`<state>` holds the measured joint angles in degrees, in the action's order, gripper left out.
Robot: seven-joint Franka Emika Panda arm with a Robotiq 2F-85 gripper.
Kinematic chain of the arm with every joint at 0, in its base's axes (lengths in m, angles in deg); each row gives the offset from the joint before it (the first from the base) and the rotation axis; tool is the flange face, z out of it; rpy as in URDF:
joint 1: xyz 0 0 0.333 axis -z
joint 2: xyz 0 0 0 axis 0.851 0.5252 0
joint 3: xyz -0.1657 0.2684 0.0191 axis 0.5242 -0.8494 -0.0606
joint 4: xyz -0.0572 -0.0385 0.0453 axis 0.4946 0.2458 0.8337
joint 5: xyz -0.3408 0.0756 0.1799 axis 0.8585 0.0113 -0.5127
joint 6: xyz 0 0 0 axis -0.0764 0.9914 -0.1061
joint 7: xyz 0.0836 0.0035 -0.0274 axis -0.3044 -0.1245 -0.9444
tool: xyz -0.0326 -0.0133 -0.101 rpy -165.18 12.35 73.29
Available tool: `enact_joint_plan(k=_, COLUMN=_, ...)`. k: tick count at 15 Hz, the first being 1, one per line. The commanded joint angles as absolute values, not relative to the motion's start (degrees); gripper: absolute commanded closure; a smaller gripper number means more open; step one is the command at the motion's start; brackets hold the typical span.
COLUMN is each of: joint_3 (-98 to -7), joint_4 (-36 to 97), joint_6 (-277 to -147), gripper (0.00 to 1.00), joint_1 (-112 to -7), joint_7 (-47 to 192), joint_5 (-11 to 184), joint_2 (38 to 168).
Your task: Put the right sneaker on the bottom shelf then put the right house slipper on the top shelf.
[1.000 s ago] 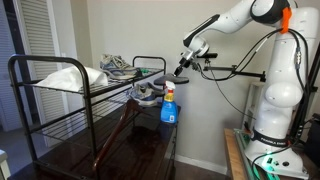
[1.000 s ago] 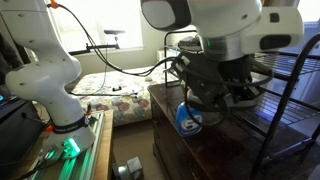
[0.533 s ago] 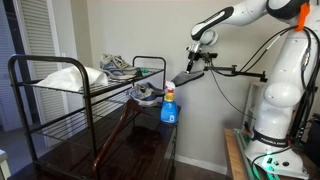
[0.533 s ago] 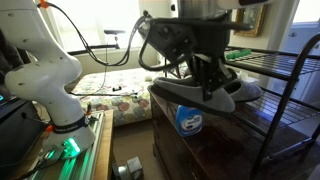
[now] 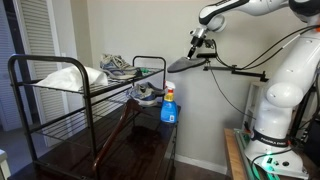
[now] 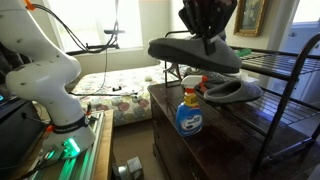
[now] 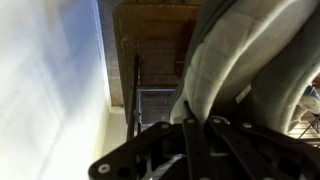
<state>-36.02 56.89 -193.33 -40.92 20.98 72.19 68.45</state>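
My gripper swings outward next, lowers the slipper (image 5: 183, 63) onto the top shelf beside the sneakers and releases it, since that shelf lies outward of my gripper.
My gripper (image 5: 198, 46) is shut on a grey house slipper (image 5: 183, 63) and holds it high in the air, beyond the end of the black rack. In an exterior view the slipper (image 6: 190, 52) hangs level above the spray bottle, under the gripper (image 6: 207, 22). In the wrist view the slipper (image 7: 235, 60) fills the right side, pinched at the gripper (image 7: 197, 124). Its mate (image 5: 145, 95) lies on the lower shelf (image 6: 262, 103). A pair of grey sneakers (image 5: 118, 66) sits on the top shelf (image 5: 105, 88); I cannot tell which is the right one.
A blue spray bottle (image 5: 169, 105) stands on the dark wooden table (image 5: 140, 150) by the rack's end, also in an exterior view (image 6: 188, 112). A white bundle (image 5: 62, 77) lies on the top shelf. A wall stands close behind the rack.
The gripper has risen from the lower shelf's end, by the spray bottle, carrying the grey slipper up to about the height of the top shelf. The other slipper has stayed on the shelf.
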Motion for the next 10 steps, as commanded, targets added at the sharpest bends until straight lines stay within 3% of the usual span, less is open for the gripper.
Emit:
enact_joint_plan(k=1, joint_3=-35.2, joint_4=52.1, joint_6=-192.9, gripper=0.99, joint_1=-44.1, joint_7=24.1, joint_5=69.4, joint_2=68.8)
enact_joint_plan(k=10, joint_3=-38.2, joint_4=42.5, joint_6=-205.4, gripper=0.99, joint_1=-50.5, joint_7=43.2, joint_5=54.5, joint_2=81.2)
